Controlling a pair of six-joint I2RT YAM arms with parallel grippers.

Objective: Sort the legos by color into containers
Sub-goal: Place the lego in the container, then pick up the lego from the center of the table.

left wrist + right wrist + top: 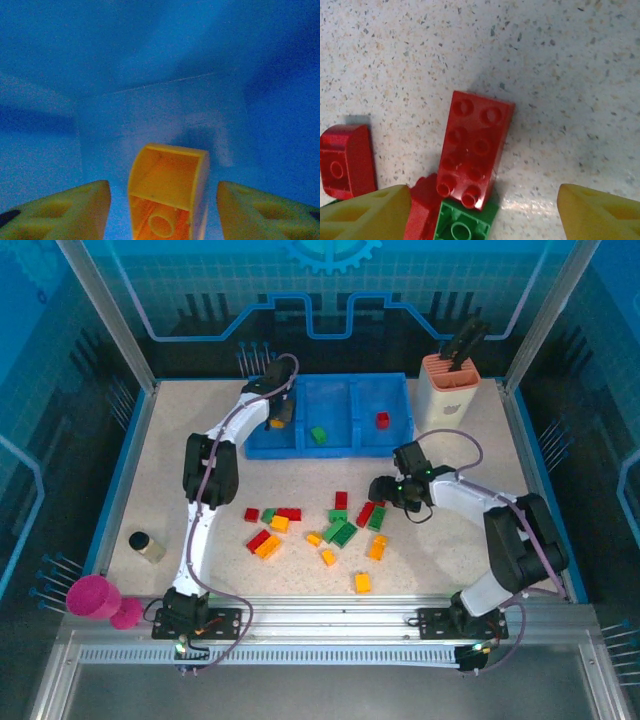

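Observation:
The right gripper moves down onto the long red lego [477, 142] below the open fingers next, since bare table on either side of its far half leaves them room.
The containers are three compartments of a blue tray [300, 447] at the back. My left gripper [279, 410] is down in the left compartment and open. An orange-yellow lego [167, 192] sits between its fingers [75, 210] on the blue floor [150, 100], with a gap on each side. A green lego [318, 435] lies in the middle compartment and a red lego [382, 420] in the right one. My right gripper [485, 215] hangs open low over a long red lego [475, 150] that rests partly on a green lego [462, 222]. Another red lego [345, 160] lies to its left.
Several red, green and orange legos lie scattered mid-table, from a red one [251, 515] to an orange one [362, 583]. A peach-and-white holder [450, 380] stands at the back right. A tan cylinder [148, 545] and a pink object [95, 597] sit at the near left.

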